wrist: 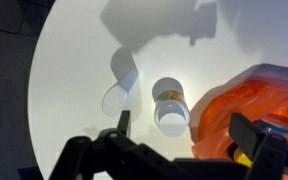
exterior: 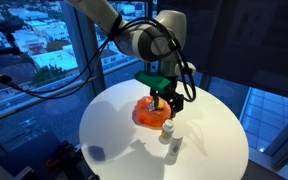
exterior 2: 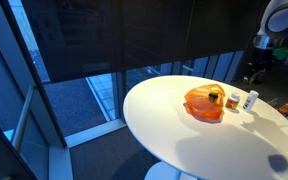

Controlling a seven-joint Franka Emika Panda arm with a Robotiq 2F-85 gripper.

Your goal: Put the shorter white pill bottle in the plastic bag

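Observation:
The bottle stands upright below and slightly ahead of my open gripper, not yet between the fingers. I should next move my gripper down and forward over the shorter white pill bottle's cap (exterior: 168,124) (wrist: 171,121).
The shorter white pill bottle (wrist: 169,104) stands upright on the round white table (wrist: 74,60), just beside the orange-red plastic bag (wrist: 246,100). It shows in both exterior views (exterior: 168,129) (exterior 2: 234,101). The bag (exterior: 148,113) (exterior 2: 203,104) lies near the table's middle with yellow bits inside. My gripper (wrist: 184,124) is open and empty. It hovers above the bottle and the bag's edge, one finger on each side in the wrist view. It hangs well above the table in both exterior views (exterior: 164,97) (exterior 2: 252,72).
A taller, slimmer white bottle (wrist: 121,84) stands just past the shorter one (exterior: 174,146) (exterior 2: 250,99). The table's edge (exterior: 94,150) curves round on all sides. Large windows (exterior: 44,40) stand beyond.

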